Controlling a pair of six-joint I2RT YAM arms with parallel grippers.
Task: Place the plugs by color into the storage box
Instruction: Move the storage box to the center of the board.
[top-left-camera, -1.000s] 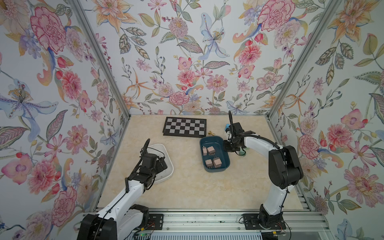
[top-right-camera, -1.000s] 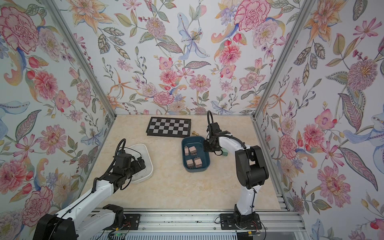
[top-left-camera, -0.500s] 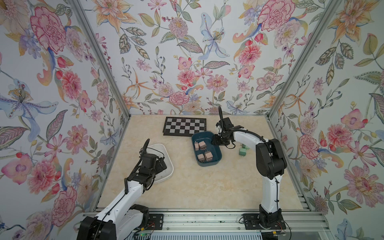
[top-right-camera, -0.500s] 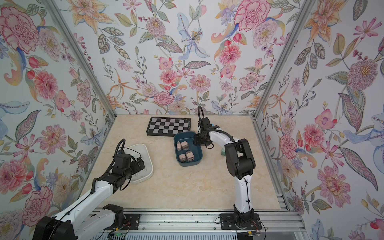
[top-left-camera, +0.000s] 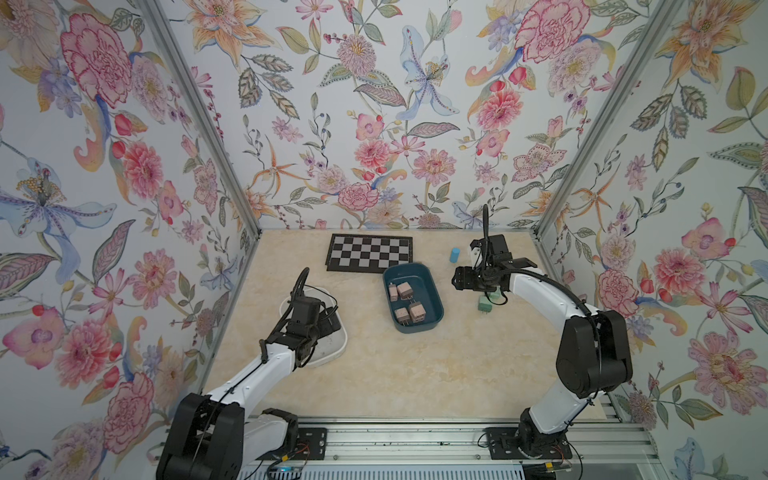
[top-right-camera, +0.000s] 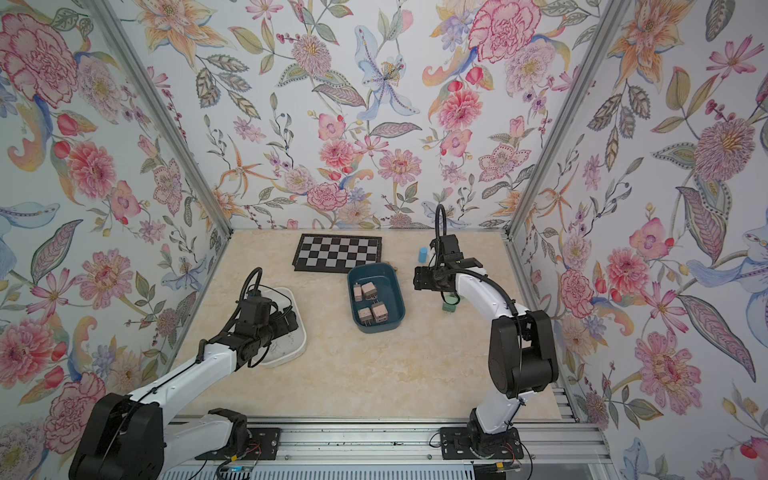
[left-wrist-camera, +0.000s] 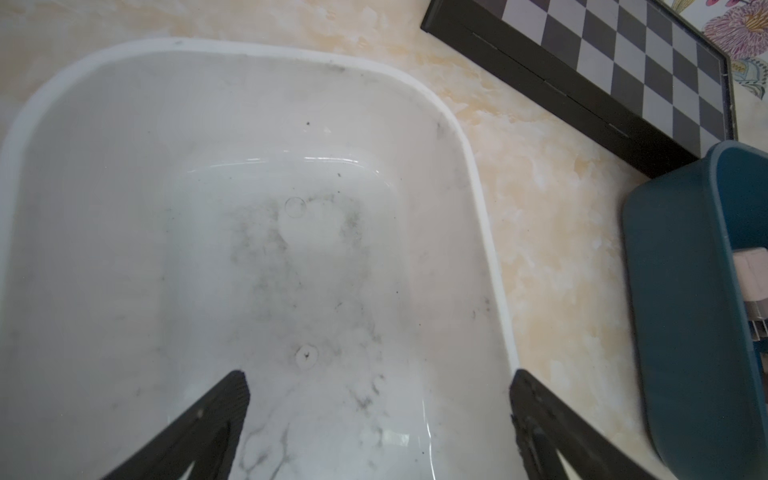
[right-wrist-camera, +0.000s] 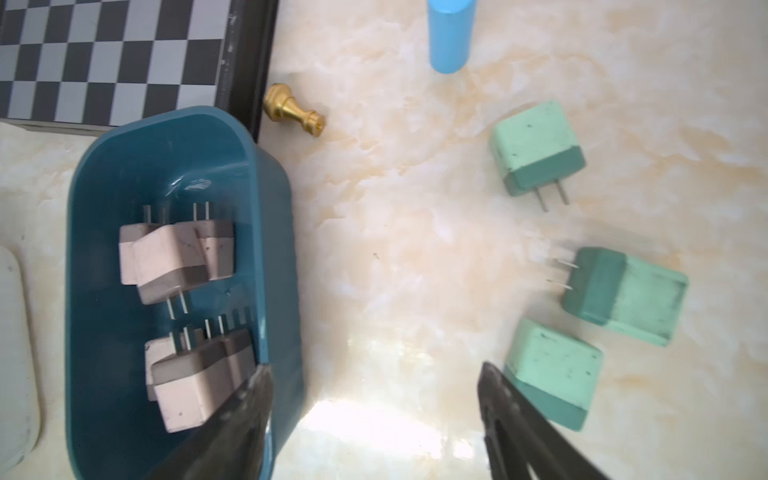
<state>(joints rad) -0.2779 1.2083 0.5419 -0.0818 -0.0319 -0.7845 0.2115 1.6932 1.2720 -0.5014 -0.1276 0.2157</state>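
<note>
Next, my empty right gripper moves away from the teal tub and down onto the near green plug (top-left-camera: 485, 305) (right-wrist-camera: 555, 374), which lies below it and farther from the tub.
Several pink plugs (top-left-camera: 404, 289) (right-wrist-camera: 174, 257) lie in the teal tub (top-left-camera: 437, 291) (top-right-camera: 402, 299) (right-wrist-camera: 270, 208) at mid-table. Three mint green plugs (right-wrist-camera: 536, 153) (right-wrist-camera: 623, 295) (right-wrist-camera: 552, 370) lie on the table right of it; in both top views my right arm partly covers them (top-left-camera: 484, 304) (top-right-camera: 448, 306). My right gripper (top-left-camera: 456, 279) (top-right-camera: 415, 279) (right-wrist-camera: 374, 372) hangs open and empty between the tub and the green plugs. My left gripper (top-left-camera: 328, 318) (left-wrist-camera: 379, 380) is open over the empty white tub (top-left-camera: 337, 350) (top-right-camera: 300, 349) (left-wrist-camera: 478, 178).
A chessboard (top-left-camera: 370, 252) (top-right-camera: 338, 252) (right-wrist-camera: 104, 54) lies behind the teal tub. Next to its corner lies a brass pawn (right-wrist-camera: 293, 111). A light blue cylinder (top-left-camera: 454, 254) (top-right-camera: 423, 254) (right-wrist-camera: 451, 33) stands behind the right gripper. Flowered walls close in three sides.
The right gripper dragged the teal tub to the left by its rim, then let go, opened and drew back to the right. The left arm has moved slightly toward the back right.
</note>
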